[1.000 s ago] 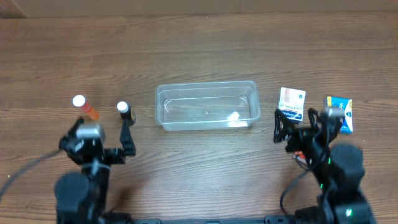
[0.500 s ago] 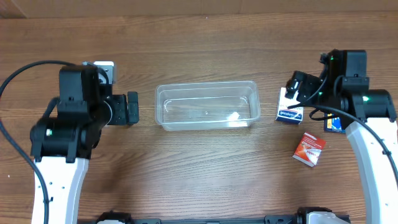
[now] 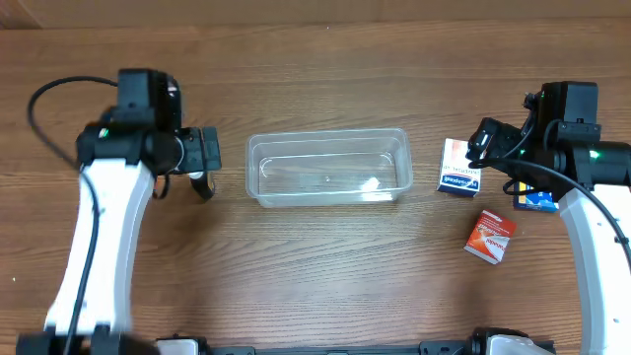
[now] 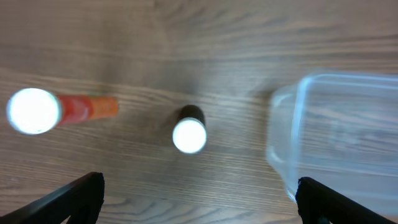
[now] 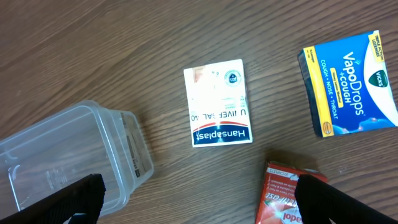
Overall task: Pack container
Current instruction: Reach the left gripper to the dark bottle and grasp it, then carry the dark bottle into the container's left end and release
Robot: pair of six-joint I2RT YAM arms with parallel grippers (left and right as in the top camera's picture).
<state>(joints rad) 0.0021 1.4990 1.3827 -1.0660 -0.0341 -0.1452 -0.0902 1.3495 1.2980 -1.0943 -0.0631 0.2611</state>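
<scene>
The robot's left gripper needs to go down around the white cap (image 3: 197, 176) (image 4: 189, 135) of the small dark bottle, since the bottle is upright and its cap points up between the gripper's open fingers.
The clear plastic container (image 3: 327, 168) sits empty at mid table; it also shows in the left wrist view (image 4: 336, 137) and the right wrist view (image 5: 68, 155). My left gripper (image 3: 202, 163) is open and empty, hovering left of the container above a small dark bottle with a white cap (image 4: 189, 134) and an orange bottle with a white cap (image 4: 34, 111). My right gripper (image 3: 480, 148) is open and empty above a white Hansaplast box (image 3: 459, 168), which also shows in the right wrist view (image 5: 217, 102). The left fingertips (image 4: 199, 205) and right fingertips (image 5: 199, 205) are wide apart.
A blue Vicks VapoDrops box (image 5: 348, 81) lies right of the white box, partly under my right arm in the overhead view (image 3: 537, 201). A red box (image 3: 491, 237) lies nearer the front, also in the right wrist view (image 5: 289, 199). The table is bare wood (image 3: 325, 276).
Both arms have unfolded from near the front edge and reached out over the table. The left now hangs over the bottles, the right over the boxes. No object has moved.
</scene>
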